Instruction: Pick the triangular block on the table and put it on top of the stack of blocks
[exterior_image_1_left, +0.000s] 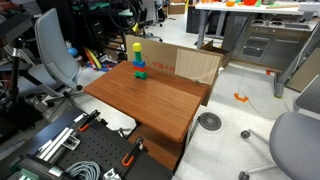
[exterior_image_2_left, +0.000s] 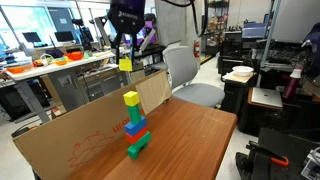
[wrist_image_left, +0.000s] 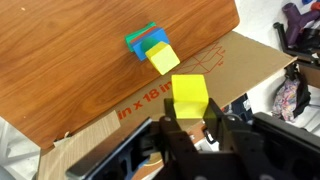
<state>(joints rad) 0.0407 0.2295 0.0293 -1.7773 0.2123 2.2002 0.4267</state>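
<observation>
Next I will move my gripper almost straight down to release the block, since the stack's yellow top (exterior_image_2_left: 131, 98) (wrist_image_left: 162, 56) lies just below it.
My gripper (exterior_image_2_left: 125, 50) is shut on the small yellow triangular block (exterior_image_2_left: 125, 63) and holds it high in the air, above and a little behind the stack of blocks (exterior_image_2_left: 135, 125). In the wrist view the yellow block (wrist_image_left: 189, 93) sits between the jaws (wrist_image_left: 190, 113), over the cardboard, and the stack (wrist_image_left: 150, 48) shows from above, up and to the left of it. The stack (exterior_image_1_left: 139, 61) stands upright near the back of the reddish-brown table (exterior_image_1_left: 160, 100): green lowest, blue in the middle, yellow on top. In that exterior view the gripper is lost in dark clutter.
A flat sheet of cardboard stands against the table's far edge, right behind the stack; it also shows in the wrist view (wrist_image_left: 215, 55). A grey office chair (exterior_image_2_left: 185, 75) stands by the table. Another chair (exterior_image_1_left: 55, 55), grey desks (exterior_image_1_left: 250, 20) and a rack (exterior_image_1_left: 60, 145) surround it.
</observation>
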